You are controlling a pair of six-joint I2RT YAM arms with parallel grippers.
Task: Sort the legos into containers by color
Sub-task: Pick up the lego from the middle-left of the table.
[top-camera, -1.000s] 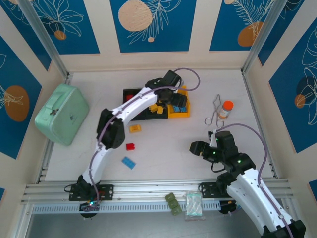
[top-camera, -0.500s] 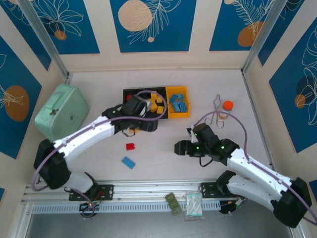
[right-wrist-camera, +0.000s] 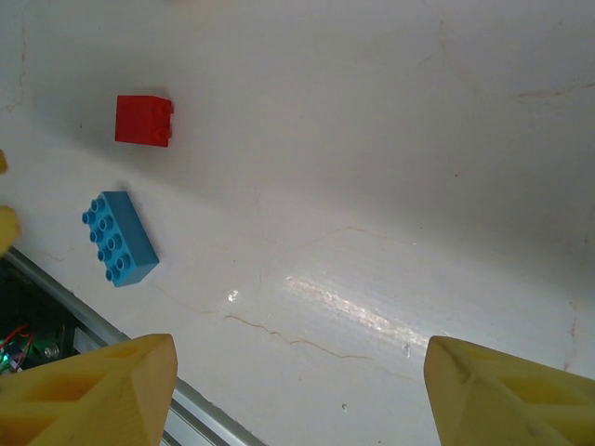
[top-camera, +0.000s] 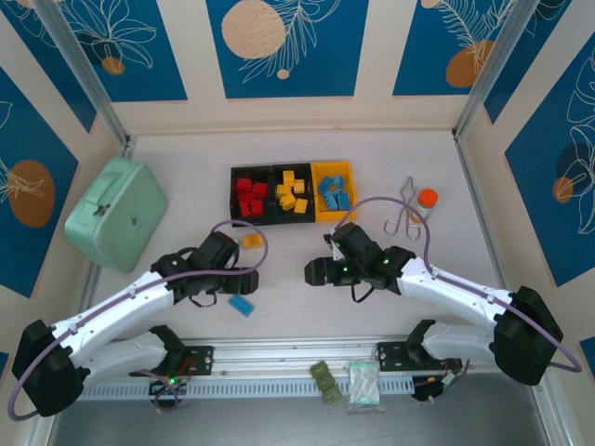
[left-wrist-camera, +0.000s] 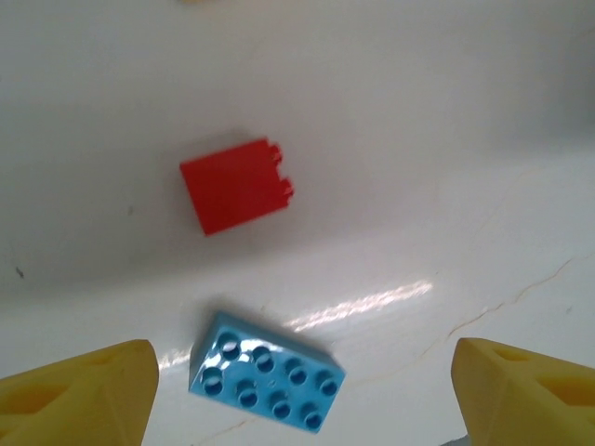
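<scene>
My left gripper will turn next and move down and back onto the blue lego point(top-camera: 242, 306) point(left-wrist-camera: 268, 372), because the lego lies slanted and nearly crosswise between its open fingers.
Three joined bins stand at the back: a black bin point(top-camera: 234, 177) with red legos, a black bin point(top-camera: 275, 171) with yellow ones, and a yellow bin point(top-camera: 350, 191) with blue ones. A loose yellow lego point(top-camera: 252, 241) and a blue lego point(top-camera: 242, 306) lie on the table. My left gripper point(top-camera: 244, 281) hovers open over the blue lego point(left-wrist-camera: 268, 372), which lies between its fingers, with a red lego point(left-wrist-camera: 237, 184) just beyond. My right gripper point(top-camera: 314, 272) is open and holds nothing; from its wrist the red lego point(right-wrist-camera: 143, 120) and blue lego point(right-wrist-camera: 118, 237) lie off to the left.
A mint-green case point(top-camera: 116, 212) sits at the left. An orange-capped bottle point(top-camera: 425, 204) and a wire clip point(top-camera: 402, 209) stand at the right. An olive-green block point(top-camera: 324, 381) and a clear packet point(top-camera: 364, 386) rest on the front rail.
The left arm has pulled back from the bins toward the near edge and now hangs over the red and blue legos. The right arm has stretched left toward the table's middle.
</scene>
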